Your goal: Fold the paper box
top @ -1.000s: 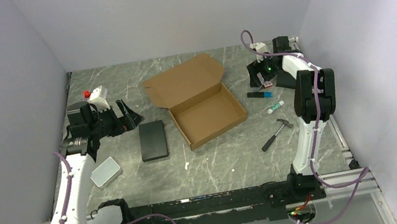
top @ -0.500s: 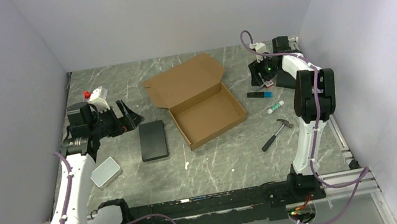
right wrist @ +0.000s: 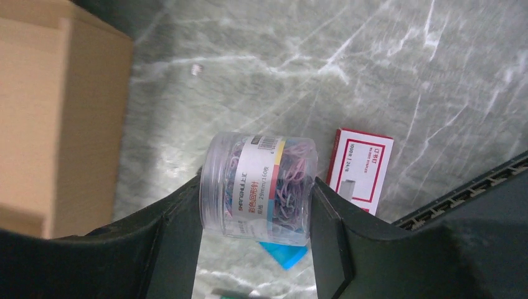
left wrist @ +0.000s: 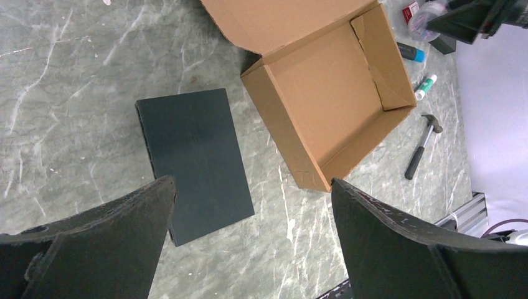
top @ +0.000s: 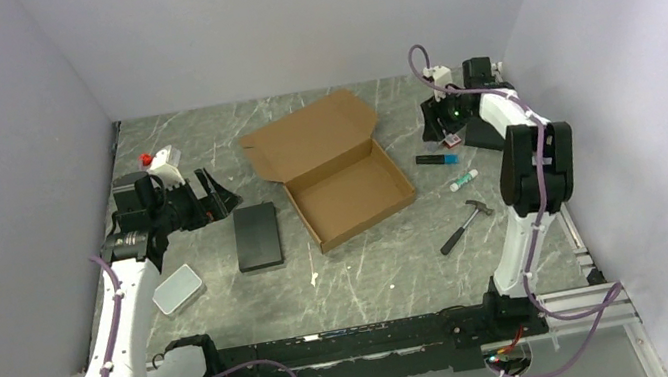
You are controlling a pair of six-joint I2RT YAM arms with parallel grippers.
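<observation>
The right gripper moves toward the box next, down into the tray's far corner by the marker (right wrist: 30, 93), and releases the jar there, because the tray is empty.
The paper box (top: 351, 196) is brown cardboard and lies mid-table with its tray formed and its lid (top: 307, 137) lying open toward the back. It also shows in the left wrist view, paper box (left wrist: 336, 106), and at the left edge of the right wrist view, paper box (right wrist: 56, 118). My left gripper (top: 220, 194) hovers left of the box, open and empty (left wrist: 252, 182). My right gripper (top: 443, 129) is at the back right, apart from the box. Its fingers press both sides of a clear jar of coloured paper clips (right wrist: 261, 187).
A black block (top: 257, 237) lies left of the box, with a grey tin (top: 177, 289) nearer the left arm. Right of the box lie a dark marker (top: 437, 159), a white-green pen (top: 463, 180) and a hammer (top: 464, 225). A red-white staple box (right wrist: 361, 165) sits beside the jar.
The right gripper's fingers have closed in onto the jar of paper clips, and the right arm has shifted slightly. The left arm and the box have not moved.
</observation>
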